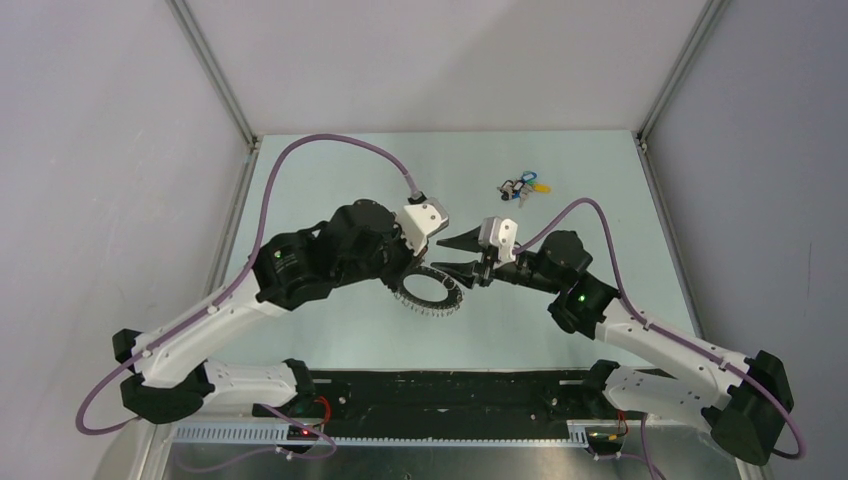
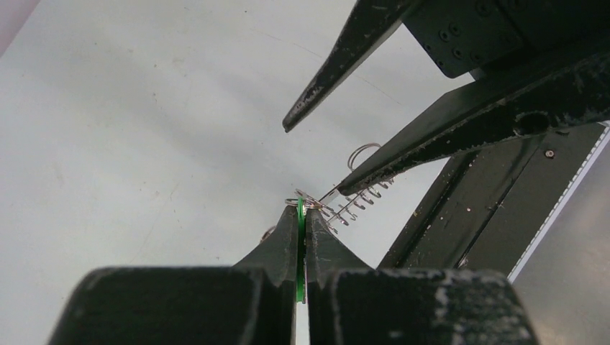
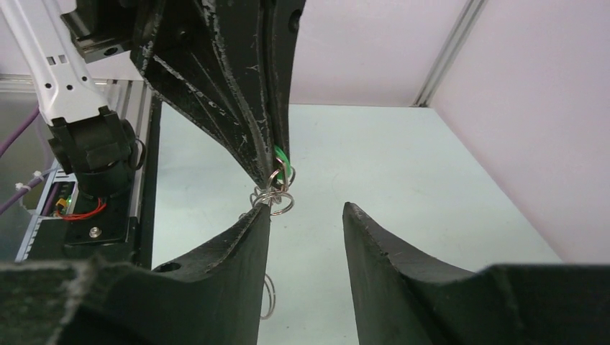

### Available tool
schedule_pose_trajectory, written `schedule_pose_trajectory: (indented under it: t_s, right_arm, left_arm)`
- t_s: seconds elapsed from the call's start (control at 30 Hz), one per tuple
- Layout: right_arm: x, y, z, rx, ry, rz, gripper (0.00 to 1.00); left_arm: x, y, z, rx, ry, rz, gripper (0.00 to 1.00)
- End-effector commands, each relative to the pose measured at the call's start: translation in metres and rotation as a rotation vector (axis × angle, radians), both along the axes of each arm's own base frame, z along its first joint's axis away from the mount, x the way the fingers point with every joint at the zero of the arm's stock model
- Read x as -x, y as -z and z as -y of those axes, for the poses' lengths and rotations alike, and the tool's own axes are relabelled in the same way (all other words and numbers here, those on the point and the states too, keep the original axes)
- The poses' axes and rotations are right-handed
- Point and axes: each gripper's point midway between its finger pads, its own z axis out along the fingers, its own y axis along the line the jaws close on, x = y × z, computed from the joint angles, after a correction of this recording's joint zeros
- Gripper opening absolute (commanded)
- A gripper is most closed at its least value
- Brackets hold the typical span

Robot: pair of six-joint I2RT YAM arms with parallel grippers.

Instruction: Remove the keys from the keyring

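Next, my left gripper should go outward and to the right in the top view, to release the green-headed key (image 2: 301, 237) beside the heap of keys, where others already lie.
The large grey keyring (image 1: 432, 290) with its toothed rim of wire loops hangs in the air between my two grippers. My left gripper (image 2: 302, 207) is shut on a green-headed key (image 2: 301, 237), seen edge-on between the jaws; a small split ring (image 2: 311, 203) hangs at its tip. In the right wrist view the green key (image 3: 283, 157) shows at the left gripper's tip. My right gripper (image 3: 306, 207) is open; its left fingertip (image 3: 260, 215) touches the small rings (image 3: 279, 200). In the top view the right gripper (image 1: 444, 254) is beside the keyring's right rim.
A small bunch of keys with blue and yellow heads (image 1: 525, 188) lies at the back of the table. A black strip (image 1: 450, 390) runs along the near edge between the arm bases. Grey walls and frame posts enclose the table.
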Motion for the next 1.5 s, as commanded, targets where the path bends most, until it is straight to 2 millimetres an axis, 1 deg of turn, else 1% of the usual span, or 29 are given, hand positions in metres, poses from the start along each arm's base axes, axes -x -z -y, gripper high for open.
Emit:
schedule_pose_trajectory:
  t_s: [0.0,0.27,0.4,0.43,0.57,0.7,0.8,0.83,0.87,0.9,0.93,1.0,1.03,1.17,1.3,1.47]
  right_arm:
    - [0.010,-0.018,0.000,-0.044,-0.038,0.050,0.46]
    - [0.021,-0.013,-0.009,-0.032,-0.085,0.035,0.45]
    - [0.019,-0.010,-0.016,-0.026,-0.085,0.017,0.43]
    - [0.019,-0.013,-0.017,-0.030,-0.085,0.019,0.41]
    - [0.012,-0.010,-0.025,-0.027,-0.067,-0.013,0.39]
    - [0.007,-0.015,-0.026,-0.044,-0.043,-0.018,0.38]
    - [0.006,-0.019,-0.025,-0.059,-0.036,-0.013,0.34]
    - [0.006,-0.020,-0.025,-0.062,-0.036,-0.013,0.32]
    - [0.006,-0.020,-0.025,-0.063,-0.033,-0.012,0.23]
    - [0.005,-0.020,-0.025,-0.062,-0.028,-0.013,0.18]
    - [0.004,-0.018,-0.024,-0.057,-0.025,-0.015,0.08]
    - [0.003,-0.017,-0.022,-0.046,-0.008,-0.016,0.00]
    - [0.002,-0.013,-0.021,-0.031,-0.001,-0.024,0.00]
    - [0.008,-0.009,-0.015,0.005,-0.014,-0.008,0.00]
    - [0.016,-0.014,-0.011,0.006,-0.038,0.019,0.00]
    - [0.022,-0.024,-0.007,-0.017,-0.052,0.057,0.00]
  left_arm:
    - [-0.003,-0.025,0.001,0.051,-0.023,0.024,0.00]
    - [-0.002,-0.027,0.001,0.058,-0.040,0.000,0.00]
    - [-0.002,-0.028,0.003,0.054,-0.041,-0.009,0.00]
    - [-0.002,-0.030,0.003,0.058,-0.041,-0.009,0.00]
    - [-0.001,-0.031,0.005,0.061,-0.040,-0.016,0.00]
    - [0.000,-0.030,0.006,0.061,-0.033,-0.027,0.00]
    - [0.001,-0.028,0.007,0.056,-0.030,-0.035,0.00]
    - [0.001,-0.027,0.007,0.054,-0.030,-0.036,0.00]
    - [0.001,-0.026,0.007,0.052,-0.030,-0.038,0.00]
    - [0.001,-0.026,0.007,0.051,-0.031,-0.041,0.00]
    - [0.000,-0.026,0.006,0.051,-0.036,-0.041,0.00]
    - [-0.003,-0.025,0.003,0.052,-0.055,-0.048,0.00]
    - [-0.004,-0.025,0.002,0.054,-0.060,-0.053,0.00]
    - [-0.013,-0.025,-0.010,0.081,-0.110,-0.090,0.00]
    - [-0.015,-0.016,-0.012,0.097,-0.113,-0.159,0.00]
    - [-0.015,0.003,-0.009,0.079,-0.114,-0.232,0.00]
